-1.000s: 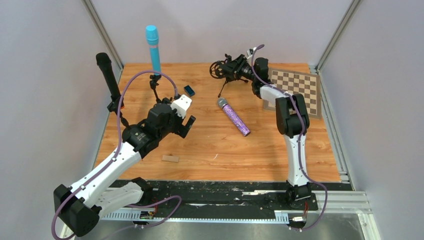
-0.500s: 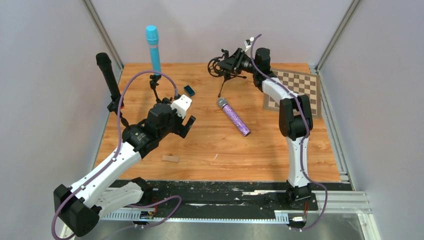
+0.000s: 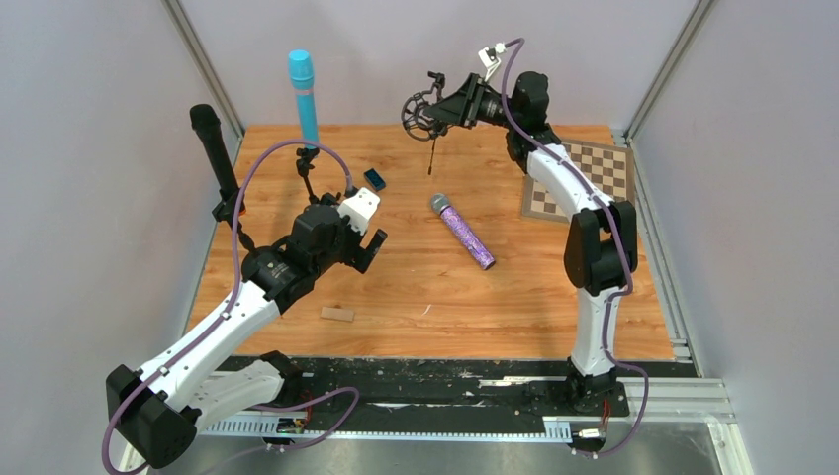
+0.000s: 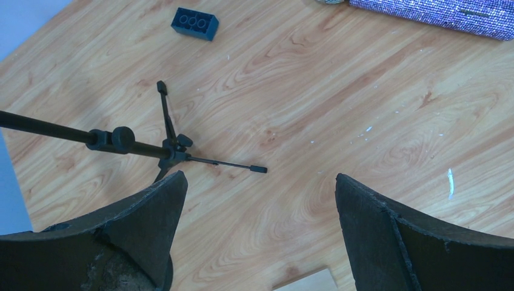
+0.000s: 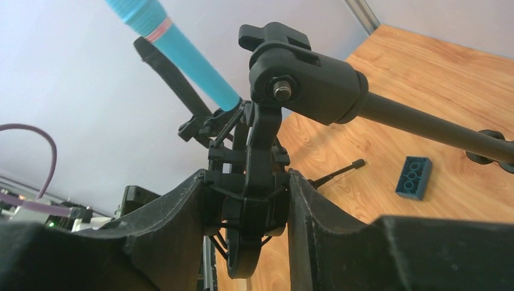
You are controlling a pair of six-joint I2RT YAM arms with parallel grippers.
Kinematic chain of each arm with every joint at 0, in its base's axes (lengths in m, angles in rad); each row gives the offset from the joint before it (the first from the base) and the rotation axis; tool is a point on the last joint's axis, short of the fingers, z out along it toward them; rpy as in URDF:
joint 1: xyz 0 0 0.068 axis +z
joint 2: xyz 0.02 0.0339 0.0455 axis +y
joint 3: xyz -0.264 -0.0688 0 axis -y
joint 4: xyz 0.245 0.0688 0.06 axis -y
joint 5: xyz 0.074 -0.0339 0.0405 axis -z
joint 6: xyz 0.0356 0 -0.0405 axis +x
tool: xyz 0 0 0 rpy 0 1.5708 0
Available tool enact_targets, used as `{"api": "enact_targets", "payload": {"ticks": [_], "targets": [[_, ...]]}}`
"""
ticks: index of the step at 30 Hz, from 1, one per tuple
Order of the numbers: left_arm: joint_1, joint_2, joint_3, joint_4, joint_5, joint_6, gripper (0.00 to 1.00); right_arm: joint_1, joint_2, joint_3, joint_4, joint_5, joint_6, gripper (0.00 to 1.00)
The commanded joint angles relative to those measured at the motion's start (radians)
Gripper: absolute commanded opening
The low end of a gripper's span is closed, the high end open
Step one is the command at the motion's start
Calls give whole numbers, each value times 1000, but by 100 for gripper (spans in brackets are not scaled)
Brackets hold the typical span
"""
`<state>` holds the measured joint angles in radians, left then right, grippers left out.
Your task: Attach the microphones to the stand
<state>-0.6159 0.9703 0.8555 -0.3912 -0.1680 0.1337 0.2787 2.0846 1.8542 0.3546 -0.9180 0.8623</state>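
I will release the stand from my right gripper back and down on the clear bare wood between the purple microphone and wooden block.
The light blue microphone (image 3: 303,96) stands upright in a small black tripod stand (image 3: 306,170) at the back left; it also shows in the right wrist view (image 5: 182,51). The black microphone (image 3: 214,148) stands on a stand at the far left. The purple glitter microphone (image 3: 462,232) lies flat mid-table. My right gripper (image 3: 442,109) is shut on a third black stand's shock-mount head (image 5: 254,200) and holds that stand (image 3: 428,124) in the air at the back. My left gripper (image 4: 257,200) is open and empty over bare wood near the tripod's feet (image 4: 173,145).
A dark blue brick (image 3: 374,179) lies near the blue microphone's stand. A checkerboard (image 3: 584,178) lies at the back right. A small wooden block (image 3: 336,314) lies near the front. Grey walls enclose the table on three sides.
My right gripper has lifted the third stand up off the table and toward the back wall. The left arm has not moved.
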Motion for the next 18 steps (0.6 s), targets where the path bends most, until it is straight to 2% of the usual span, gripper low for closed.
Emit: {"api": "enact_targets", "payload": {"ticks": [1, 9, 18], "targets": [[-6, -9, -6, 31, -18, 14, 100, 3, -96, 55, 73, -46, -54, 0], [-6, -10, -6, 31, -42, 18, 100, 21, -202, 42, 29, -146, -50, 0], [-5, -43, -18, 50, -79, 24, 100, 65, -472, -279, -130, -173, -165, 0]]}}
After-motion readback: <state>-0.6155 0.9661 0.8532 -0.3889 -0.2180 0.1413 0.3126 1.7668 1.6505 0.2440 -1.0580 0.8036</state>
